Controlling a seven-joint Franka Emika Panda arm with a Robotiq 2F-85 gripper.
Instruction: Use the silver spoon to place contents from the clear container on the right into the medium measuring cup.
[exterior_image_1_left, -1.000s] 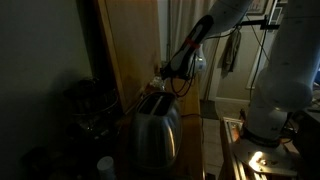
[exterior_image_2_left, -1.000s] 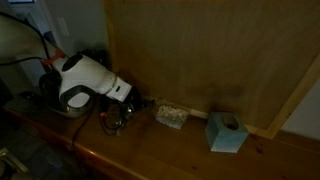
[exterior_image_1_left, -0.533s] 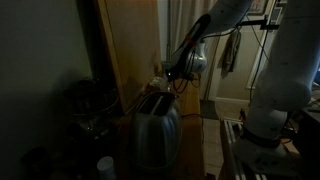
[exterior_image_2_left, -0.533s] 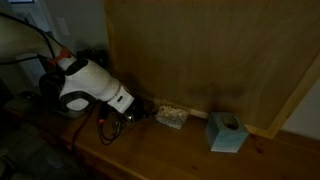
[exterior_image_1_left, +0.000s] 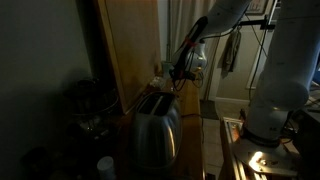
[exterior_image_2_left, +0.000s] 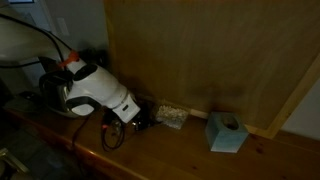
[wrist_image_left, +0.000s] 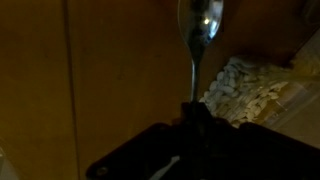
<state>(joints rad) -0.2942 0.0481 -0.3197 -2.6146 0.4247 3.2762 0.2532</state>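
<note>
The clear container (exterior_image_2_left: 171, 116) sits tight beside the spoon, and my gripper stays close to it next, as it goes down onto the bare wooden counter and releases the handle.
The scene is dim. My gripper (wrist_image_left: 195, 115) is shut on the handle of the silver spoon (wrist_image_left: 199, 25), whose bowl points up in the wrist view. Just right of the spoon lies the clear container (wrist_image_left: 250, 85) filled with pale small pieces. In an exterior view the gripper (exterior_image_2_left: 140, 118) sits low over the wooden counter, right beside the clear container (exterior_image_2_left: 171, 116). In an exterior view the arm (exterior_image_1_left: 185, 55) reaches down behind the toaster. No measuring cup shows in any view.
A teal tissue box (exterior_image_2_left: 226, 132) stands on the counter right of the container. A wooden panel (exterior_image_2_left: 200, 50) rises right behind them. A steel toaster (exterior_image_1_left: 152, 128) fills the foreground, and dark appliances (exterior_image_1_left: 85, 105) stand beside it.
The gripper with the spoon has moved to the right along the counter and down, closer to the clear container.
</note>
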